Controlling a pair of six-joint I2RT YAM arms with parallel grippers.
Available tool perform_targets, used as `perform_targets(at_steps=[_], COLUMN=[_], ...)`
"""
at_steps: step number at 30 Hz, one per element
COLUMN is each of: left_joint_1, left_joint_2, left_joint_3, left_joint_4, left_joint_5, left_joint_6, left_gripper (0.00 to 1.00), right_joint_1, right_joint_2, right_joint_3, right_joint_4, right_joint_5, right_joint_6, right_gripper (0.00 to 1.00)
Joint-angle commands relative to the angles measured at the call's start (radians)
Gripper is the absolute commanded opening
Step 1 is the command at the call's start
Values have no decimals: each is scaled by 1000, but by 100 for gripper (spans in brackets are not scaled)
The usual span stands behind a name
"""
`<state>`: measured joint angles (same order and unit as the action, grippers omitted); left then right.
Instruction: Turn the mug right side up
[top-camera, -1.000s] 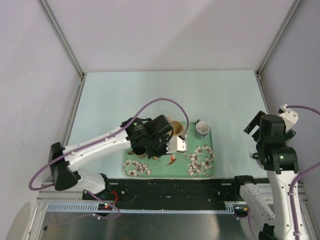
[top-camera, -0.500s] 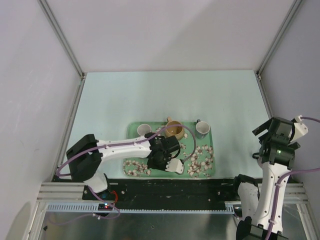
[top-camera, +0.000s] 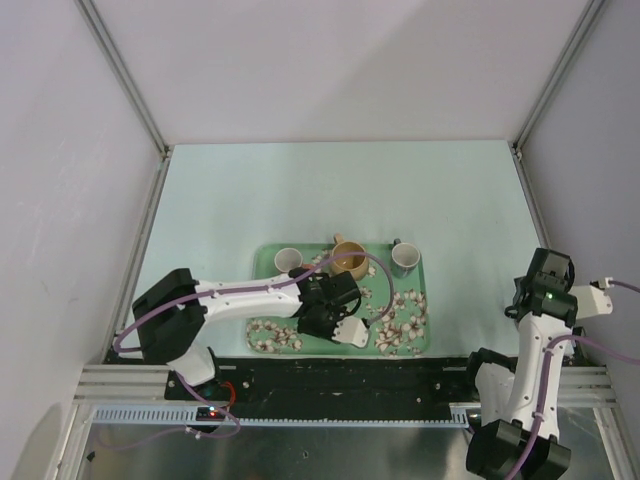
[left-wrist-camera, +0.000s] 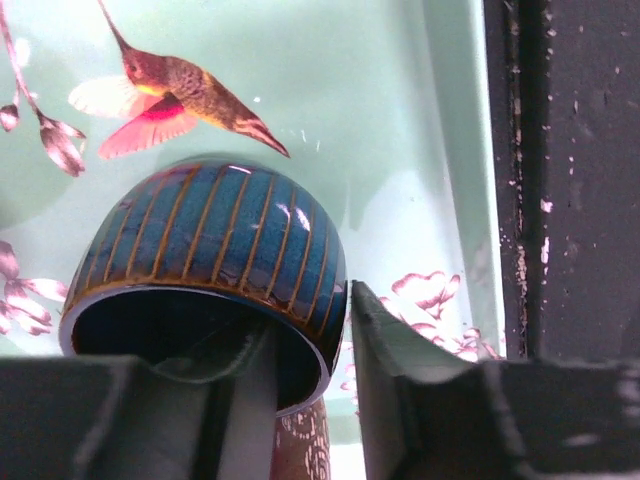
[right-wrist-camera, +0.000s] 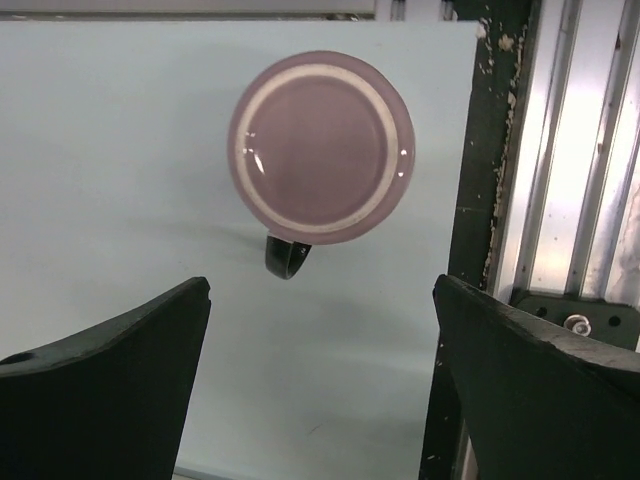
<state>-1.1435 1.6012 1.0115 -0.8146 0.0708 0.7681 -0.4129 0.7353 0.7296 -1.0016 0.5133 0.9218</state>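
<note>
The purple mug (right-wrist-camera: 320, 148) stands upside down with its dark handle (right-wrist-camera: 286, 258) jutting toward my right gripper, so the open gripper lowers around the handle next and closes.
A blue mug with tan stripes (left-wrist-camera: 215, 240) stands upright on the green flowered tray (left-wrist-camera: 390, 110). My left gripper (left-wrist-camera: 305, 350) is shut on its wall, one finger inside the mouth and one finger (left-wrist-camera: 400, 370) outside. In the top view the left gripper (top-camera: 343, 328) sits low over the tray's front and hides that mug. A purple mug (right-wrist-camera: 320, 148) stands upside down on the table, its dark handle (right-wrist-camera: 286, 258) toward my right gripper (right-wrist-camera: 322, 300). That gripper is open, empty and above the mug.
On the tray's (top-camera: 262, 252) far side stand a white cup (top-camera: 288, 260), a tan mug (top-camera: 349, 259) and a grey cup (top-camera: 405, 258), all upright. The right arm's wrist (top-camera: 546, 292) hangs by the table's right rail (right-wrist-camera: 560, 200). A black rail (left-wrist-camera: 570, 180) borders the tray's near side.
My left arm has dropped from above the tray's middle down to its front part and now barely moves. My right arm has swung down and toward the near right corner.
</note>
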Motion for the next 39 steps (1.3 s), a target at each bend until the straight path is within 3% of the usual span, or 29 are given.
perform_targets(at_steps=[1,5,8,16,22,31,39], left_joint_1=[-5,-6,-6,-6,-6,-4,2], left_joint_2=[-11,-50,-84,-134,-152,-171,-183], left_joint_3=[23,81,121,203,220,223,239], left_joint_4=[44,-22,-72,-169,-194,-205,-221], left_joint_5=[-26,-13,12,76,80,59,44], left_joint_6=[-13,-27,-40,-75,-72,-76,-81], left_gripper=[43,71,79,81,81,81,81], right_joint_1=[1,16,48,109,135,146,168], right_joint_2=[26,65,85,281,398,439,484], right_joint_3=[-38,-58,-80,-94,-94,-96,-98], right_joint_4=[5,-13,23,112,168,379,545], right_joint_5=[33,47,76,141,158,73,-68], right_joint_6=[154,252,305,368,417,231,32], right_gripper=[98,94,87,79,63,28,7])
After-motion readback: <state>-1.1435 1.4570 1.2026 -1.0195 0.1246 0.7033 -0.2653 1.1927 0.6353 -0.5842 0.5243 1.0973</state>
